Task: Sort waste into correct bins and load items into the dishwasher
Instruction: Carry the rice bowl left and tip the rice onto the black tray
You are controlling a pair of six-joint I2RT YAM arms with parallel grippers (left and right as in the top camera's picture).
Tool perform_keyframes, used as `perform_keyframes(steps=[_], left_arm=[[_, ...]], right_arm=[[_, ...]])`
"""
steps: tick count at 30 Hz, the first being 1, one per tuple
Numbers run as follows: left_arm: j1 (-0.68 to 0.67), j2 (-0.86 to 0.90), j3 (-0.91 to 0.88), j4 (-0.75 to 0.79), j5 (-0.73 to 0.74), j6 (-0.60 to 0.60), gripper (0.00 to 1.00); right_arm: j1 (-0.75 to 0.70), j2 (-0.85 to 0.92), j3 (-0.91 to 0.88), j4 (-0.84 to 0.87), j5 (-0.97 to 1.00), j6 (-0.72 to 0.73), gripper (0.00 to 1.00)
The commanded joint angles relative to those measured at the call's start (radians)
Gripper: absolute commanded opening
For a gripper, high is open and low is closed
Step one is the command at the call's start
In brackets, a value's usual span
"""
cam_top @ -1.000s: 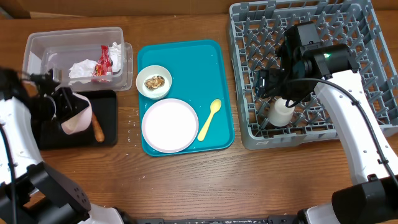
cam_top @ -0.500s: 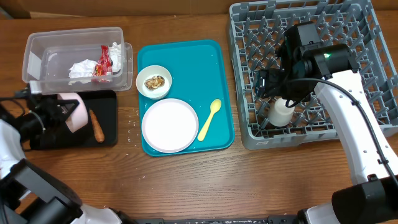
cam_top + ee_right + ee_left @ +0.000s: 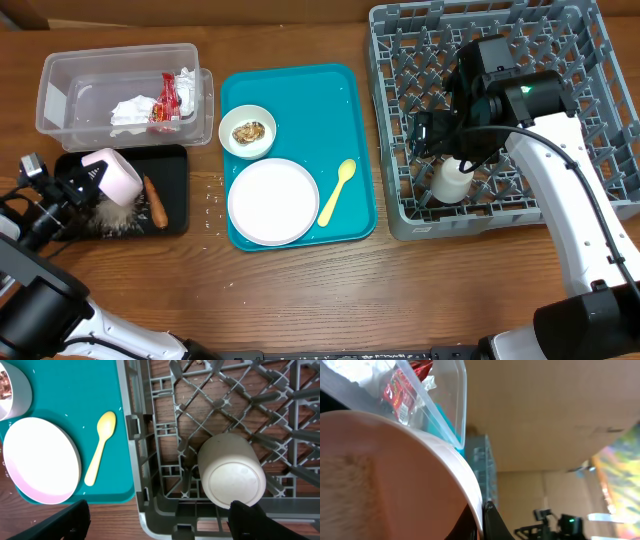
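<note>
My left gripper is going to rise next and carry the bowl to the teal tray's far corner by the rack, as that corner is bare. It will turn the bowl upright there and go down to release it.
My left gripper is shut on the rim of a small pink bowl, held tipped over the black tray. White rice grains lie on that tray beside the orange-red stick. In the left wrist view the bowl fills the lower left of the frame, with the fingers on its rim. The clear tub holds the napkin and red wrapper. My right gripper is open over the dish rack, above the upside-down cup.
The teal tray holds a second bowl with the brown lump, the round plate and the yellow spoon. Stray rice grains dot the table by the black tray. The rack's front left corner is between my right fingers in the right wrist view.
My left arm has pulled back to the left and tipped the bowl further. A heap of rice now lies on the black tray. The right arm has not moved.
</note>
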Motion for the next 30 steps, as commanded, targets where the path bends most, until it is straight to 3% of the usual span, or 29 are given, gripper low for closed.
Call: perform_keyframes(steps=[1, 6, 20, 27, 30], left_arm=[[0.006, 0.026, 0.000, -0.014, 0.101, -0.008, 0.04], [0.006, 0.025, 0.001, -0.013, 0.101, -0.071, 0.04], [-0.013, 0.016, 0.001, -0.043, 0.101, -0.068, 0.04], [-0.070, -0.105, 0.008, -0.042, 0.095, 0.020, 0.04], [-0.135, -0.202, 0.035, -0.043, 0.019, 0.017, 0.04]], right_arm=[[0.000, -0.016, 0.020, 0.002, -0.007, 0.000, 0.91], [0.000, -0.016, 0.020, 0.001, -0.007, 0.000, 0.90], [0.000, -0.016, 0.020, 0.000, -0.007, 0.000, 0.90], [0.000, -0.016, 0.020, 0.003, -0.007, 0.000, 0.90], [0.000, -0.016, 0.020, 0.008, -0.007, 0.000, 0.90]])
